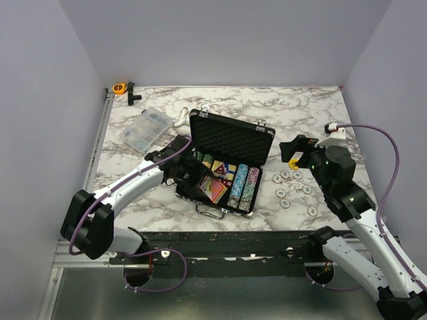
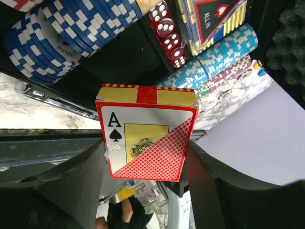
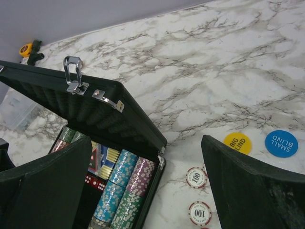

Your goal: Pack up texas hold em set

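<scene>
My left gripper is going to move down next, and slightly toward the light-blue chips, to put the deck in the slot [image 2: 132,60] beside the red dice, because that slot is empty.
The black silver-trimmed briefcase [image 1: 230,139] stands open mid-table with its foam lid up. Rows of multicoloured poker chips [image 1: 244,187] fill its right side. My left gripper [image 1: 200,181] is shut on the red card deck [image 1: 215,191] and holds it over the case's front. In the left wrist view the deck [image 2: 145,133] sits between the fingers above blue chips [image 2: 57,33] and red dice [image 2: 167,31]. My right gripper [image 1: 297,150] is open and empty, right of the case, above several loose round chips [image 1: 293,187]. The right wrist view shows the yellow disc [image 3: 237,142], the blue disc [image 3: 281,143] and the loose chips [image 3: 196,177].
A clear plastic compartment box [image 1: 143,128] lies left of the case at the back. An orange tape measure [image 1: 120,87] and a small black part [image 1: 133,93] sit in the far left corner. A metal rail [image 1: 99,140] runs along the table's left edge.
</scene>
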Robot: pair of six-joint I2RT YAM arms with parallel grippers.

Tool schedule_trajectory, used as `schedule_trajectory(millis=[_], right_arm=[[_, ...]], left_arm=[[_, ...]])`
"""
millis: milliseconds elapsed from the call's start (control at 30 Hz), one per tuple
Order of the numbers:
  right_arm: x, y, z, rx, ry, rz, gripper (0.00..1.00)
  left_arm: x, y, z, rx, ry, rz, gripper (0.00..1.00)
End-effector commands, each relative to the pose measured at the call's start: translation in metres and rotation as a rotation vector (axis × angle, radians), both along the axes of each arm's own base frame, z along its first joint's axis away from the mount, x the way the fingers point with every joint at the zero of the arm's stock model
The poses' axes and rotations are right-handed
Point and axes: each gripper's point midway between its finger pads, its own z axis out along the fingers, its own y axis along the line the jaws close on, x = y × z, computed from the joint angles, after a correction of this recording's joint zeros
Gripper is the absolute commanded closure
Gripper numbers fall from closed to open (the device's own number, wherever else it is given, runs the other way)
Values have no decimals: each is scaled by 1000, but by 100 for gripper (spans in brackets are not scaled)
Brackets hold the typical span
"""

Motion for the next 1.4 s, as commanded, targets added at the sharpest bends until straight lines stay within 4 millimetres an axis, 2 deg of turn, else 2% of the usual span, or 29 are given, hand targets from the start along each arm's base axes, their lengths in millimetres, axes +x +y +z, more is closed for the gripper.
schedule_trajectory(millis=[0, 300, 500, 733, 833, 1000, 1133, 1367], right_arm=[[-4, 5, 4, 24, -18, 30, 0], [-5, 6, 4, 27, -16, 35, 0], [-8, 13, 1, 39, -2, 72, 0], [-12, 34, -15, 58, 48, 154, 0], [-12, 42, -13, 44, 58, 183, 0], [-13, 41, -13, 45, 52, 176, 0], [-15, 40, -15, 47, 51, 181, 0], [-13, 40, -17, 41, 56, 174, 0]], left_arm=[[6, -5, 7, -35, 84, 147, 55], [9, -29, 5, -74, 149, 131, 55], [-3, -26, -12, -44, 225, 160, 55], [-3, -16, -23, 39, 230, 183, 54], [-4, -15, -32, 35, 246, 197, 53], [2, -20, -38, 23, 251, 206, 49], [2, -15, -45, 16, 255, 225, 36], [-8, -11, -43, 29, 239, 160, 1]])
